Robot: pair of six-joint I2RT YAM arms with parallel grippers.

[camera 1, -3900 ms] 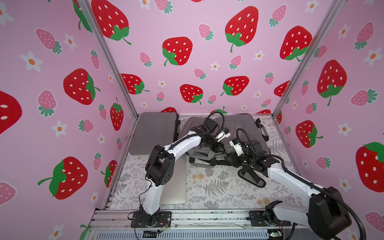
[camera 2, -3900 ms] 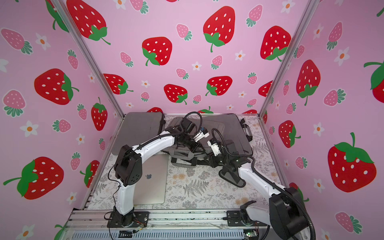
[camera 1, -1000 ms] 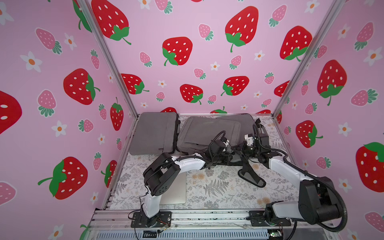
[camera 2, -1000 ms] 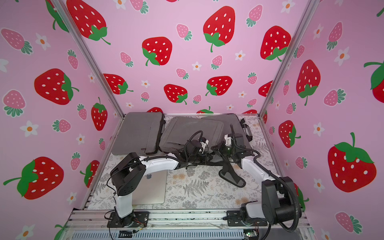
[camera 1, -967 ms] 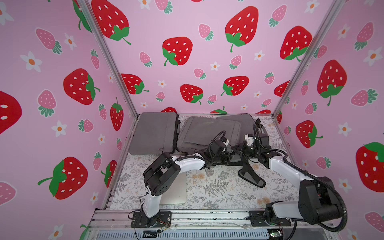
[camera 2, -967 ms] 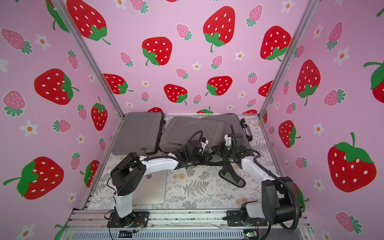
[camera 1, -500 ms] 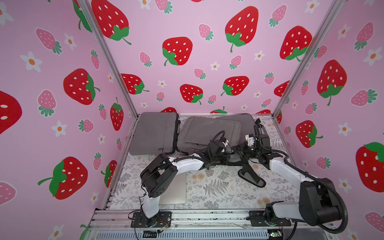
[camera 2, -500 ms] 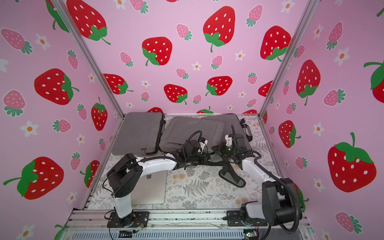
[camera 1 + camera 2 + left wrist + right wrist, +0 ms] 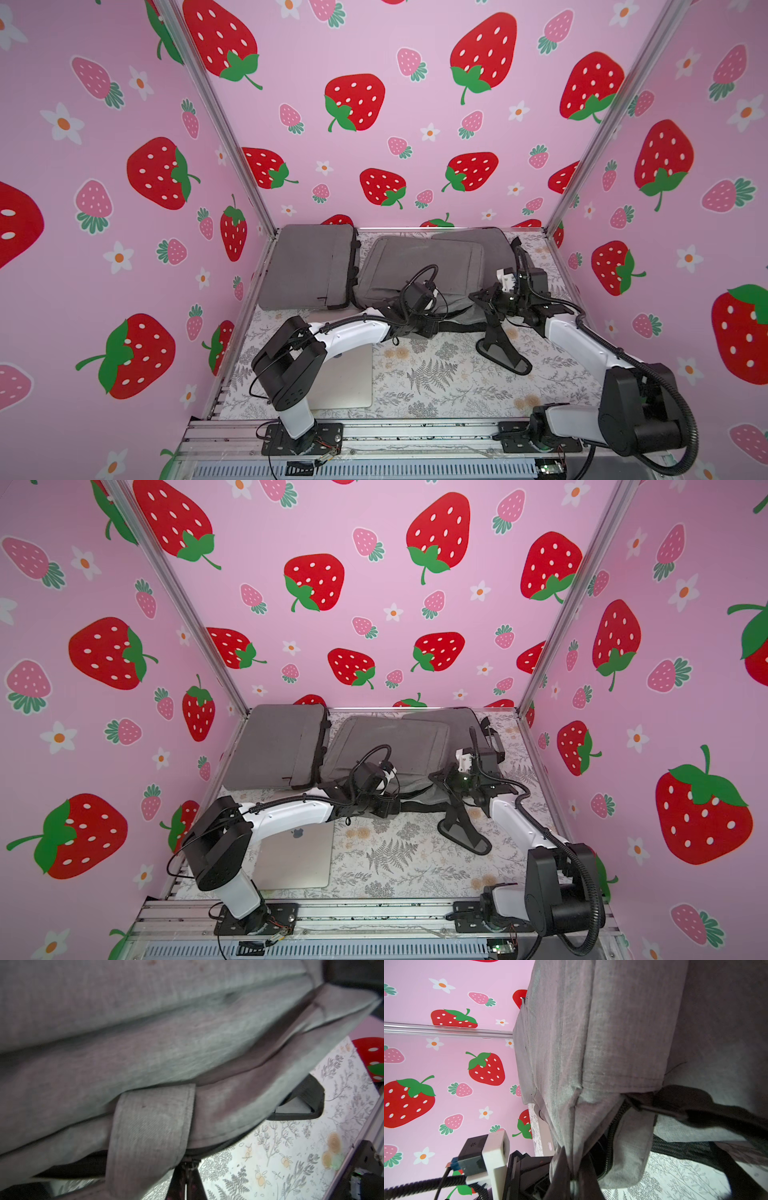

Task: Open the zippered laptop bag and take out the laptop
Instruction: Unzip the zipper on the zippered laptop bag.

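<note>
I should next slide my left gripper past the handle loop to the laptop bag's front corner by the second bag and release the zipper pull.
A grey zippered laptop bag lies at the back middle of the table. My left gripper sits low at the bag's front edge, shut on the metal zipper pull just under a grey handle loop. My right gripper is shut on the grey fabric at the bag's front right corner, beside the open zipper teeth. A silver laptop lies flat at the front left, partly under the left arm. The bag's inside is hidden.
A second grey bag lies at the back left, touching the first. The black shoulder strap and its pad trail over the floral table cover toward the front right. Pink strawberry walls enclose three sides.
My left gripper has shut on the zipper pull at the bag's front edge. The left arm's elbow has shifted slightly left. The right gripper keeps its hold on the corner.
</note>
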